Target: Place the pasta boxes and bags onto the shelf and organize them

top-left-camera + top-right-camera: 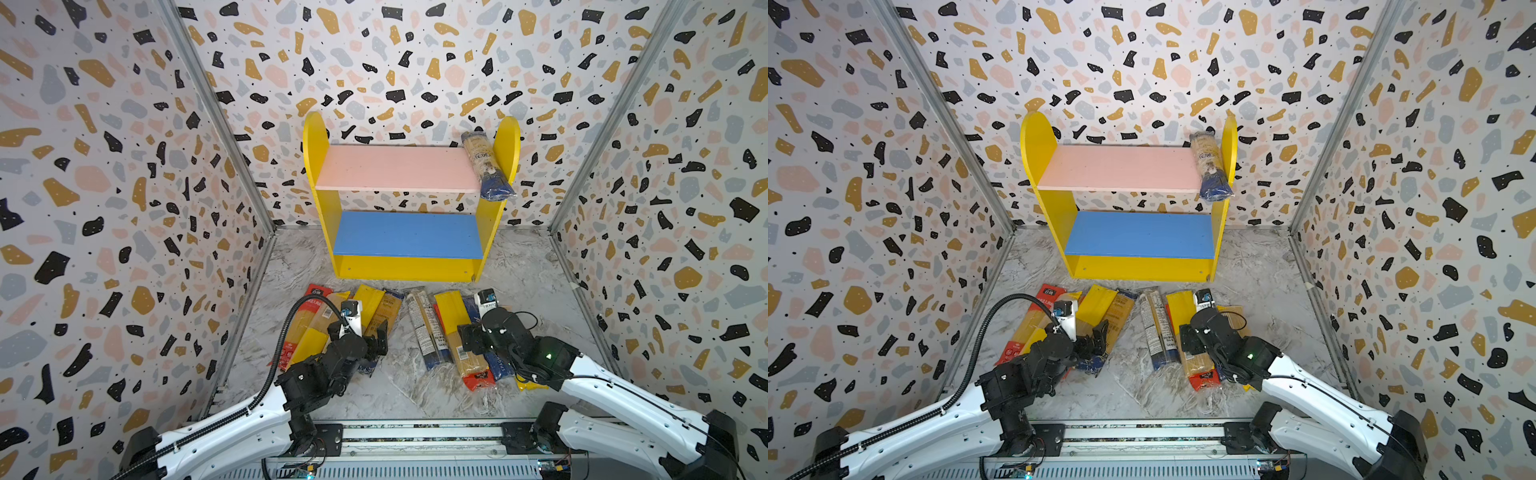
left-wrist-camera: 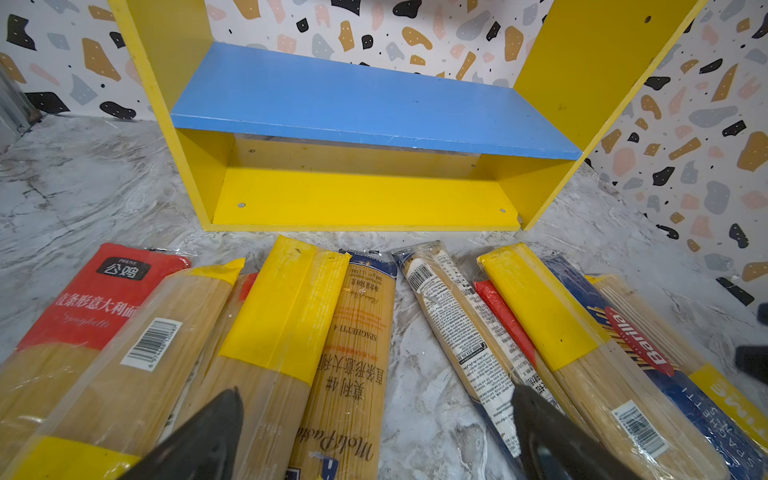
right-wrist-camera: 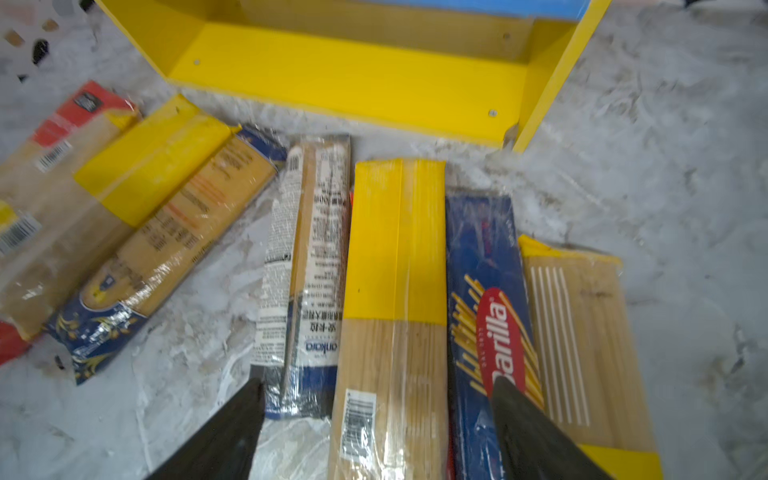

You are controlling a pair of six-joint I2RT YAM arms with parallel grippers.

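Observation:
The right gripper's open fingers already span both long edges of the yellow-ended pack, so the right gripper needs to go down next onto the pack's tan part and close across its width.
The shelf (image 1: 320,174) stands at the back wall, its blue lower board (image 1: 407,235) bare. One pasta pack with a dark-blue end (image 1: 487,166) lies on the pink upper board (image 1: 395,168), against the right side panel. Several more pasta packs lie in a row on the floor before the shelf. My left gripper (image 2: 376,415) hangs open over a tan "Moli Pasta" pack (image 2: 353,353) and bare floor. My right gripper (image 3: 380,399) is open, its fingers either side of a yellow-ended pack (image 3: 395,249). The blue Barilla pack (image 3: 486,299) lies under one finger (image 3: 528,428).
Patterned walls close in the left, back and right sides. The floor is grey marble (image 1: 415,386). A metal rail (image 1: 415,432) runs along the front edge between the two arm bases. A black cable (image 1: 291,320) loops above the left arm.

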